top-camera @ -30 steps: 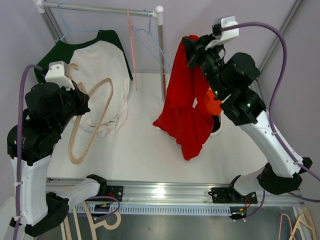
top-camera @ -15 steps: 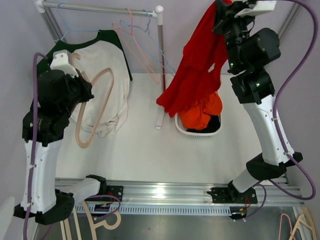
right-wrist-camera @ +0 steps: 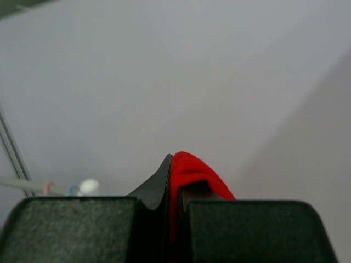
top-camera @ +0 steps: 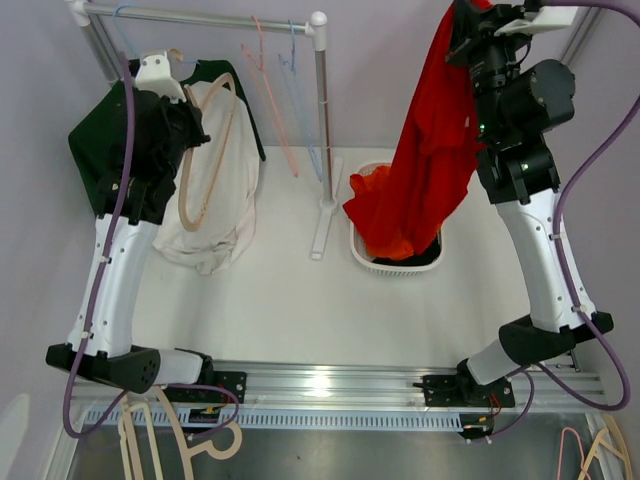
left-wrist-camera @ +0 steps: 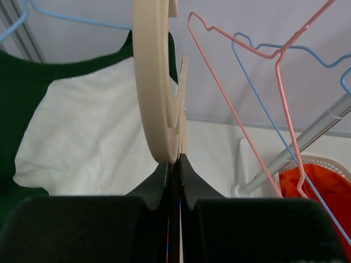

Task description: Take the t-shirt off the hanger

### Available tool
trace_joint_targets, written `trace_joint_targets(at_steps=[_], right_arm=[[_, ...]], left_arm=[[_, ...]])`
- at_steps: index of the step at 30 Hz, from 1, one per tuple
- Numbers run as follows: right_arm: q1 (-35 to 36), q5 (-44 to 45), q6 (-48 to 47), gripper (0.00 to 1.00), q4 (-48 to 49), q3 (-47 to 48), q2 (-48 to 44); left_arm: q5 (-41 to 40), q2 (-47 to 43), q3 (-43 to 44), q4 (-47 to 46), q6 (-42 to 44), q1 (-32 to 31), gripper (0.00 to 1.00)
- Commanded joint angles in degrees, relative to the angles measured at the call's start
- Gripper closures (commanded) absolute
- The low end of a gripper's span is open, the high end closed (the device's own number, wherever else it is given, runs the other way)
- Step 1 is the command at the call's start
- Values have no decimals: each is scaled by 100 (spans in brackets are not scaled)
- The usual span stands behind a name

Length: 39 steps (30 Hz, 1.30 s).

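Note:
The beige hanger is bare of the red t-shirt [top-camera: 425,160], so my left gripper moves outward toward the pink hanger next, bringing the beige hanger's hook over the rack's bar.
My right gripper [top-camera: 468,22] is shut on a red t-shirt [top-camera: 425,160] and holds it high at the top right; the shirt hangs down with its hem in a white basket [top-camera: 400,266]. In the right wrist view red cloth [right-wrist-camera: 192,170] is pinched between the jaws. My left gripper [top-camera: 183,95] is shut on a beige wooden hanger [top-camera: 205,150], held up near the rack at the left. In the left wrist view the hanger [left-wrist-camera: 153,82] rises from the shut jaws.
A metal rack [top-camera: 200,18] spans the back, its post [top-camera: 322,110] beside the basket. A white and dark green shirt [top-camera: 215,200] hangs on it, with pink [top-camera: 272,95] and blue wire hangers [top-camera: 305,100]. Orange cloth lies in the basket. Spare hangers lie below the rail.
My right gripper has lifted the red t-shirt up and to the right, over the basket. My left gripper has raised the bare wooden hanger up toward the rack.

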<state>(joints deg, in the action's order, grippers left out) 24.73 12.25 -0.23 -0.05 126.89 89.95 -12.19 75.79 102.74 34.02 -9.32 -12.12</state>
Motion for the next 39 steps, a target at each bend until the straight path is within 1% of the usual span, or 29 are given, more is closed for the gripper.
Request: trace_joint_targets(at_steps=[1, 2, 3, 4, 5, 7, 8, 9, 10, 11, 12, 13, 14, 16, 17, 20, 23, 26, 30, 33, 35, 36, 38, 39], right_arm=[[-275, -232, 610, 100, 93, -935, -258], [-389, -267, 725, 100, 102, -1225, -328], [-468, -363, 952, 100, 93, -1768, -416], [-530, -416, 1102, 100, 32, -1964, -400], [-618, -495, 1252, 100, -438, -2088, -356], [-846, -802, 1742, 100, -871, -2396, -155], [-882, -942, 1867, 100, -1291, -2519, -75], [-908, -1161, 1938, 100, -1426, -2685, -5], [-900, -1338, 2035, 100, -1575, -3079, 135], [-882, -1365, 2123, 100, -1829, -3317, 215], [-882, -1644, 2167, 97, -1892, -3816, 303], [-882, -1769, 2167, 95, -1989, -3821, 434], [-874, -1831, 2124, 95, -2268, -4143, 775], [-812, -1867, 2036, 99, -2498, -4382, 1198], [-803, -1875, 1992, 100, -2726, -4505, 1600], [-786, -1990, 1895, 100, -2667, -4917, 1964], [-803, -1929, 1913, 100, -2526, -5121, 2000], [-873, -1902, 1860, 100, -2561, -5078, 2009], [-926, -1937, 1904, 100, -2578, -4990, 1614], [-935, -1867, 1921, 100, -2780, -4771, 1280], [-935, -1849, 1895, 79, -3017, -4507, 1113], [-935, -1832, 1895, 73, -3053, -4437, 1043], [-935, -1700, 1921, 63, -3106, -4305, 797], [-935, -1621, 1904, 49, -3115, -4235, 622]], left_arm=[[-109, 6, 290, -879, 501, 52, 99], [-109, 41, 282, -923, 589, 52, 99], [-126, 76, 273, -1019, 624, 52, 99], [-126, 76, 282, -1064, 651, 52, 99], [-118, 76, 264, -1125, 712, 52, 99], [-65, 85, 273, -1310, 739, 52, 99], [-30, 94, 264, -1380, 756, 52, 99], [-3, 111, 282, -1424, 774, 52, 99], [14, 138, 282, -1503, 783, 52, 99], [23, 164, 378, -1521, 774, 52, 99], [58, 243, 405, -1565, 774, 52, 99], [102, 278, 422, -1565, 783, 52, 99], [181, 331, 466, -1617, 791, 52, 99], [243, 523, 633, -1609, 765, 52, 99], [295, 612, 746, -1600, 765, 52, 99], [392, 919, 1028, -1539, 774, 52, 99], [419, 1156, 1196, -1565, 800, 52, 99], [524, 1350, 1380, -1635, 809, 52, 99], [498, 1737, 1749, -1574, 827, 52, 99], [454, 1921, 1951, -1530, 844, 61, 99], [454, 2018, 2257, -1363, 827, 52, 99], [463, 2106, 2303, -1337, 827, 52, 99], [489, 2177, 2443, -1337, 870, 52, 99], [480, 2264, 2496, -1310, 879, 52, 99]])
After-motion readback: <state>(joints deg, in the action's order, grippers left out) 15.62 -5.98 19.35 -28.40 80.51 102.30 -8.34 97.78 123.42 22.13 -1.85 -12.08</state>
